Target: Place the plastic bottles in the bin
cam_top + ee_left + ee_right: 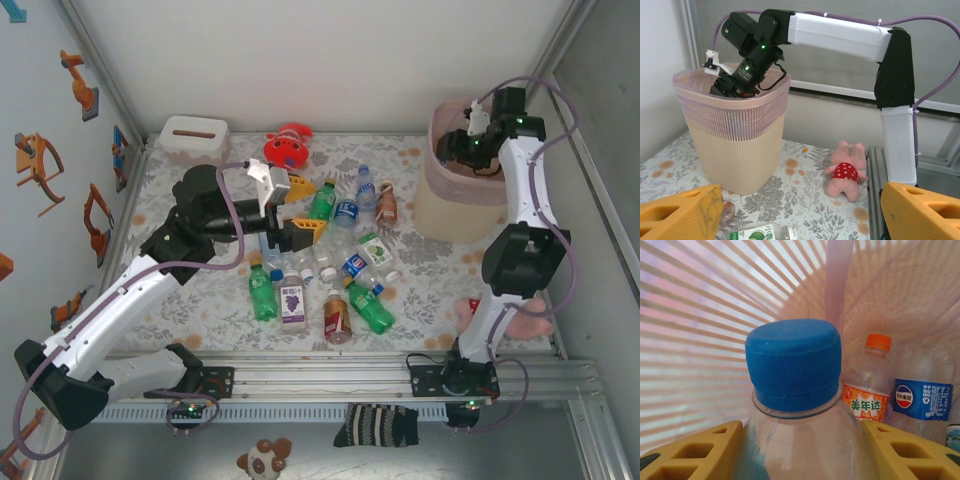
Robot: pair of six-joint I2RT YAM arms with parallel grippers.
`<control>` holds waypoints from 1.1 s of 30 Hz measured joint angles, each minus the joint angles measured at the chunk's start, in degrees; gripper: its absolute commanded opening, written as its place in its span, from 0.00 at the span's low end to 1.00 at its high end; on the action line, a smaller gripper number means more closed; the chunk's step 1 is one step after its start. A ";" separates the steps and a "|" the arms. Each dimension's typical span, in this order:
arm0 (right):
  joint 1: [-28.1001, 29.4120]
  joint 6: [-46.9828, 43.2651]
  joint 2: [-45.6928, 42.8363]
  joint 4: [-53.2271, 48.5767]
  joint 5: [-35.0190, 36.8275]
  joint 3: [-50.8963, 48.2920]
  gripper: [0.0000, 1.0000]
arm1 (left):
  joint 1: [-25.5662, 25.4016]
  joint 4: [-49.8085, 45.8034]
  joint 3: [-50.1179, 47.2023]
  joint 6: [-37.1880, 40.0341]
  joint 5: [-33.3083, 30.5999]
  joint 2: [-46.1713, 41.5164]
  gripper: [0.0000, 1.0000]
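Note:
The orange-capped bottle (867, 392) is below my right gripper, and there is still room beside it in the bin. My right gripper should go deeper into the bin next and release the clear bottle there.
Several plastic bottles (335, 262) lie in a cluster mid-table, clear, green and brown. My left gripper (303, 211) hovers open over the cluster's left side, its yellow fingers (681, 214) wide apart with nothing between them; a green-labelled bottle (757, 233) lies below. The pale pink bin (450, 215) stands at the far right. My right gripper (463, 152) reaches down inside the bin (735, 145). In the right wrist view that gripper (802, 450) is shut on a clear bottle with a blue cap (792, 360). An orange-capped bottle (867, 392) and a blue-labelled bottle (922, 399) lie in the bin.
A white tissue box (193, 133) and a red plush toy (288, 148) sit at the back. A pink plush (845, 172) lies near the right arm's base. Metal rails (330, 365) run along the near edge; a striped sock (375, 425) lies below them.

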 measured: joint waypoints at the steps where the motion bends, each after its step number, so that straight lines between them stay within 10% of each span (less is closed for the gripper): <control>1: 0.09 -0.11 0.57 -0.11 -0.02 0.00 0.42 | 0.00 -0.07 -0.02 0.00 -0.09 0.00 0.82; 33: 1.03 -1.18 7.23 -2.40 3.26 -0.11 0.70 | 0.00 -1.57 -0.85 0.02 -2.47 -1.25 0.82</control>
